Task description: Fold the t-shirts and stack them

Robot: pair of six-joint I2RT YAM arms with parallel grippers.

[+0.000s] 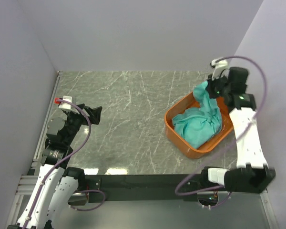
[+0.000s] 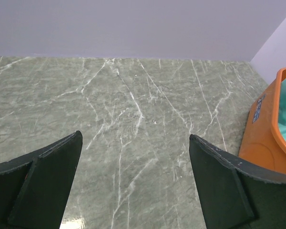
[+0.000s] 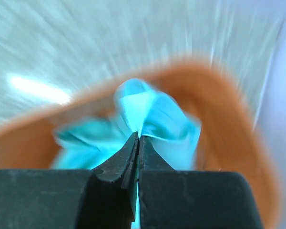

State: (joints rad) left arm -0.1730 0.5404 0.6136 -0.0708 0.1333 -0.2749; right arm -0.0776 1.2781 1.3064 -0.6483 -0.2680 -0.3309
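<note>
My left gripper will swing to the right in the top view and turn toward the turquoise t-shirt [image 1: 199, 121] below my right gripper, because only one fold is pinched there.
A turquoise t-shirt [image 1: 199, 121] lies crumpled in the orange basket [image 1: 182, 144] at the right of the table. One fold of it is drawn up out of the far corner to my right gripper [image 1: 210, 89], which is shut on the cloth. In the right wrist view the black jaws meet at the pinched t-shirt [image 3: 155, 119], the right gripper [image 3: 138, 138] tip buried in the fold, and the picture is blurred by motion. My left gripper [image 1: 96, 114] hovers open over the left of the table; in its wrist view the left gripper [image 2: 136, 140] has only bare marble between its fingers.
The orange basket [image 2: 264, 138] shows at the right edge of the left wrist view. Grey walls close in the table at the back and both sides. The dark rail holding the arm bases [image 1: 148, 181] runs along the near edge.
</note>
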